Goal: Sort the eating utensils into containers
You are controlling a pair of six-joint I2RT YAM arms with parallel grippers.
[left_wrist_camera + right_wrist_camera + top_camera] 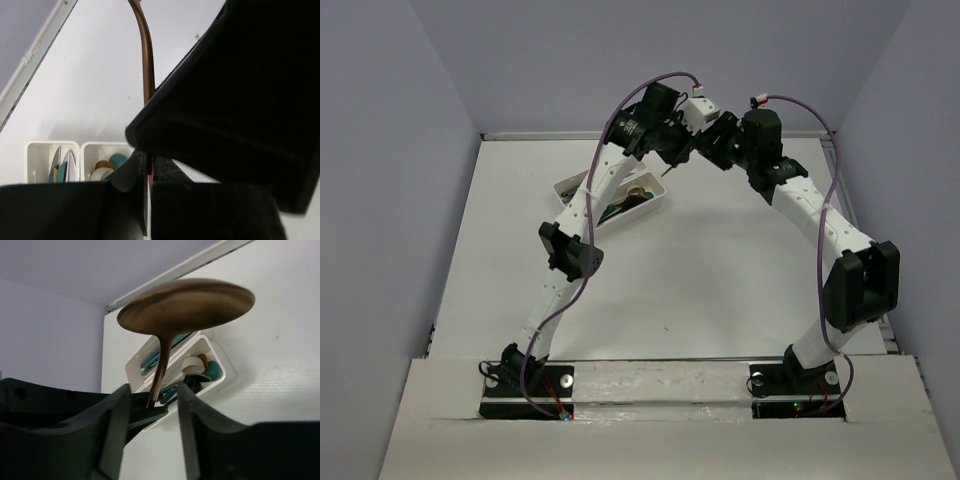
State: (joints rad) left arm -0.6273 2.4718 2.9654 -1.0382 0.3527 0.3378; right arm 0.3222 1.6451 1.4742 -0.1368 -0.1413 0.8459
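Observation:
The left gripper should go down and back over the spoon tray [625, 205] [104, 159] and release, because that tray is below the gripper, to its left in the top view.
A copper spoon [187, 302] hangs in the air between both grippers, above the far middle of the table. My left gripper [148, 170] is shut on its thin handle [148, 75]; in the top view it [672, 152] meets my right gripper [708, 148] nose to nose. My right gripper [154, 405] is open, its fingers on either side of the handle [161, 367] without pinching it, and the spoon's bowl is just above. Below stand two white trays side by side: one [227, 371] holds cream, gold, teal and black spoons, the other [131, 371] holds teal knives.
The trays lie at an angle at the far left-centre of the table [563, 188], under the left forearm. A raised white rim [650, 133] runs along the table's far edge, with grey walls on three sides.

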